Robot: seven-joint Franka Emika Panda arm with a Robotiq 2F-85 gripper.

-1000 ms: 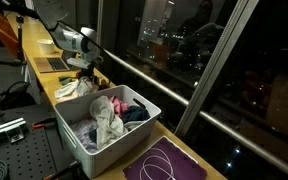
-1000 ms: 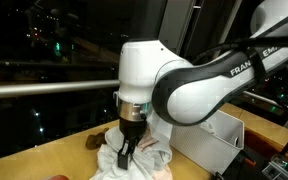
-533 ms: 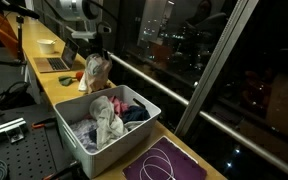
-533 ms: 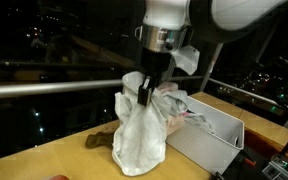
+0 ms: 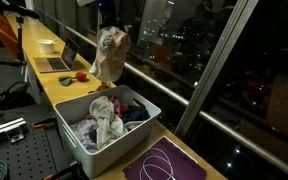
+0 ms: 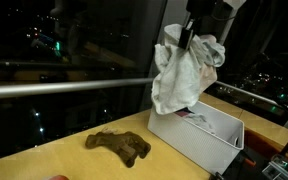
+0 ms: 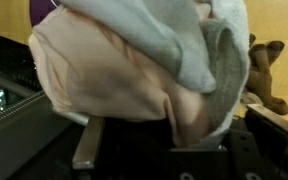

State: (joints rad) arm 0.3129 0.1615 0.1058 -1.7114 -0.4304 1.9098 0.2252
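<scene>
The gripper moves over the white bin (image 5: 144, 122) next and lowers toward the clothes inside to release the bundle, because the cloth hangs high beyond the bin's end.
My gripper (image 6: 188, 32) is shut on a bundle of pale cloth (image 6: 184, 70), white, grey and peach, and holds it high in the air. The cloth (image 5: 110, 55) hangs just beyond the far end of a white bin (image 5: 144, 122) that holds more clothes (image 5: 106, 118). In the wrist view the cloth (image 7: 134, 60) fills most of the frame and partly hides the fingers. A brown plush toy (image 6: 119, 146) lies on the wooden counter next to the bin (image 6: 199, 142); it also shows in the wrist view (image 7: 266, 70).
The wooden counter (image 5: 46, 78) runs along a dark window with a metal rail (image 6: 54, 90). A laptop (image 5: 56, 62), a white bowl (image 5: 46, 45) and a red object (image 5: 80, 75) sit farther along. A purple mat (image 5: 164, 162) with a white cable lies near the bin.
The gripper has lifted the pale cloth from the counter high into the air and carried it toward the bin. The brown plush toy underneath is now uncovered on the counter.
</scene>
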